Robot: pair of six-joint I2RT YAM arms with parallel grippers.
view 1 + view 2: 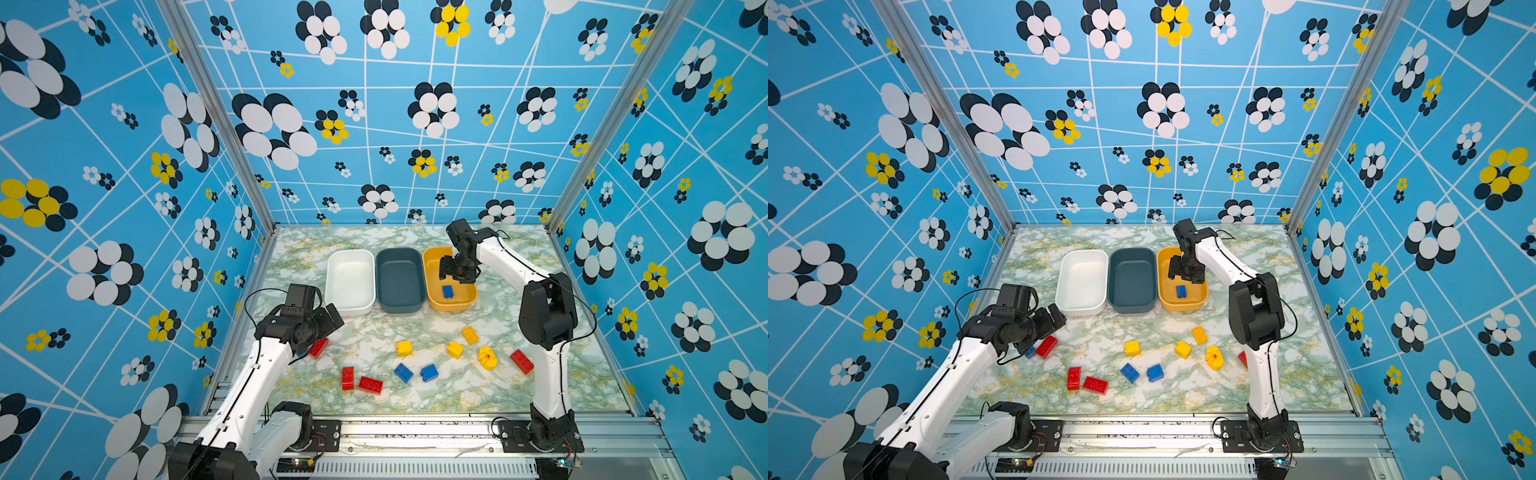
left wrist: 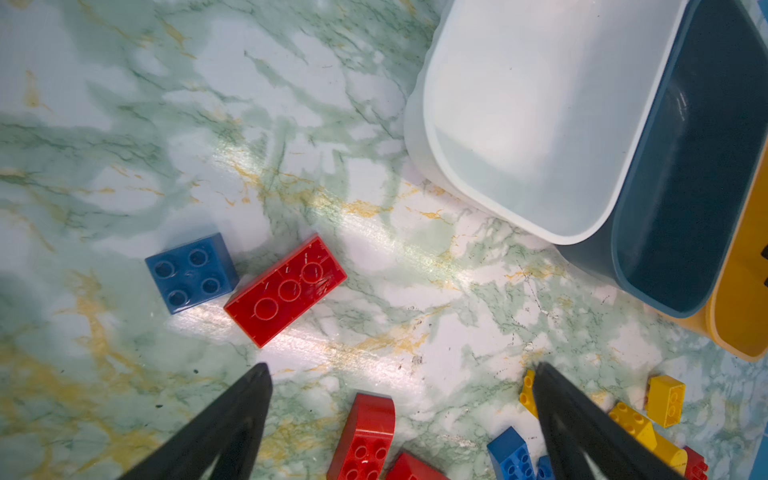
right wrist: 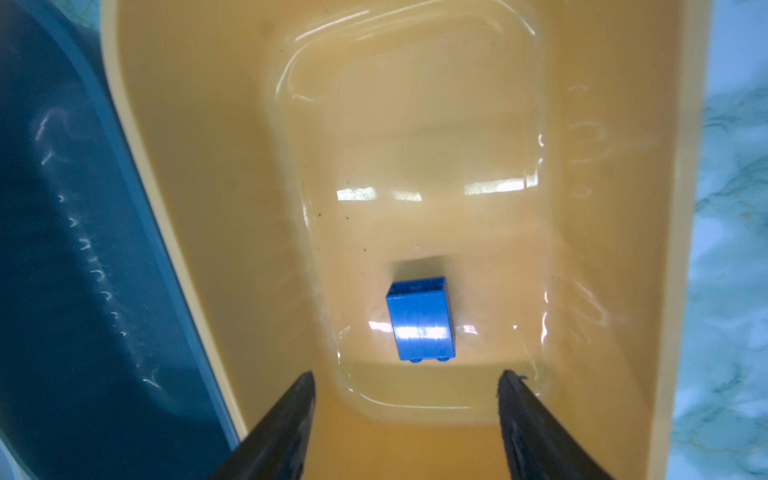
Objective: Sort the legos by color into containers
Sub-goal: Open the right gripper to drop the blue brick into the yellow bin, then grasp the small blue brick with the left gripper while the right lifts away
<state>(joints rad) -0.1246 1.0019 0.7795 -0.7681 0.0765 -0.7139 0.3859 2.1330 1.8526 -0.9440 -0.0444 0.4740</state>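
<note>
I will move my left gripper down onto the blue lego beside the red one and turn it as it goes, because the blue lego's sides are at an angle to my open fingers.
Three containers stand in a row at the back: white (image 1: pixel 350 282), dark teal (image 1: pixel 400 280), yellow-orange (image 1: pixel 451 301). One blue lego (image 1: pixel 447 291) (image 3: pixel 421 318) lies in the yellow-orange container, on its side. My right gripper (image 3: pixel 405 376) (image 1: pixel 453 277) hangs open just above it, holding nothing. My left gripper (image 2: pixel 401 368) (image 1: pixel 332 318) is open above the table near a red lego (image 2: pixel 286 289) and a blue lego (image 2: pixel 192 272). Several more legos lie loose in front: red (image 1: pixel 348 378), blue (image 1: pixel 403 372), yellow (image 1: pixel 404 348), and a rounded yellow one (image 1: pixel 487 358) with a red dot.
The marble tabletop (image 1: pixel 374 332) is closed in by patterned walls at the back and both sides. A metal rail (image 1: pixel 415 428) with both arm bases runs along the front. Another red lego (image 1: pixel 521 361) lies beside the right arm.
</note>
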